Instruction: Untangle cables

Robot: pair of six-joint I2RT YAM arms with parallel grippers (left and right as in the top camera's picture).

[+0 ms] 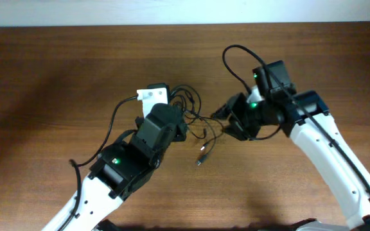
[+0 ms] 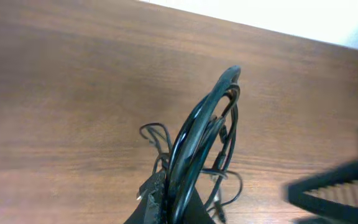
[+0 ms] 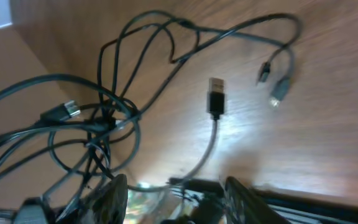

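Note:
My left gripper will next move down and pull back, to bring the bundle of cable onto the wood.
The cables point(image 1: 196, 119) are thin black cords tangled on the wooden table between my two grippers. Loose plug ends point(image 1: 202, 159) trail toward the front. My left gripper point(image 1: 180, 126) is shut on a bundle of cable loops point(image 2: 207, 121) that arch up out of its jaws point(image 2: 185, 202). My right gripper point(image 1: 227, 120) is at the right side of the tangle. In the right wrist view its fingers point(image 3: 178, 196) are spread open with a cord running between them. A USB plug point(image 3: 216, 99) and two small plugs point(image 3: 277, 96) lie on the wood beyond.
A white block point(image 1: 153, 95) with a thicker black lead sits at the back of the left gripper. The right arm's own thick cable loops up at the back point(image 1: 236, 61). The table's far edge point(image 1: 185, 25) meets a pale wall.

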